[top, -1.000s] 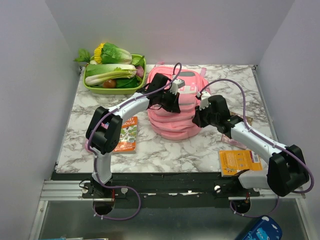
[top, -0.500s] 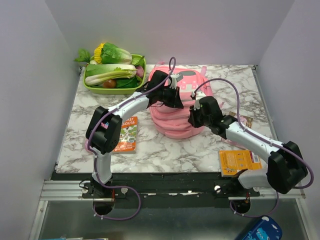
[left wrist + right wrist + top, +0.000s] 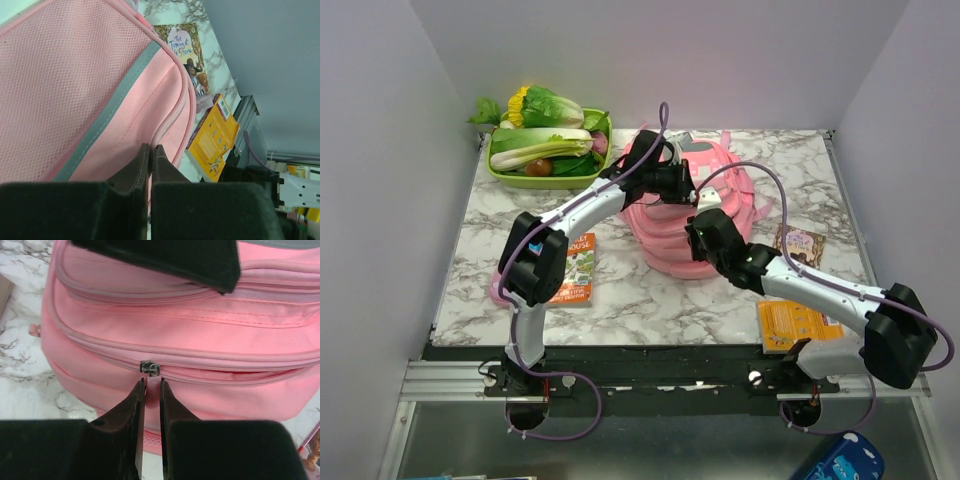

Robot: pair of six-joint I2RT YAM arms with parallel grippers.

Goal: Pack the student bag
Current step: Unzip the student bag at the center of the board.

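Note:
My right gripper goes to the left in the top view next, turning along the bag's zip toward the book, since the zip gapes only behind its slider [image 3: 150,368].
The pink student bag [image 3: 660,245] lies mid-table. My left gripper [image 3: 682,182] is over the bag's top. In the left wrist view its jaws [image 3: 150,148] are pressed together on a fold of the bag's pink fabric [image 3: 75,75] beside a grey strip. My right gripper [image 3: 700,230] is at the bag's front. In the right wrist view [image 3: 151,385] it is shut on the pink pull tab under a metal zip slider [image 3: 150,368] on the bag [image 3: 175,325]. The zip gapes slightly to the right of the slider.
A green tray of vegetables [image 3: 545,150] stands at the back left. A book [image 3: 572,268] lies left of the bag. An orange book [image 3: 798,325] lies at the front right, and a small illustrated book [image 3: 800,243] right of the bag; both show in the left wrist view [image 3: 212,140] [image 3: 186,47].
My right gripper has slid left along the bag's front with the zip pull. My left gripper has moved right, and the bag has shifted right with it.

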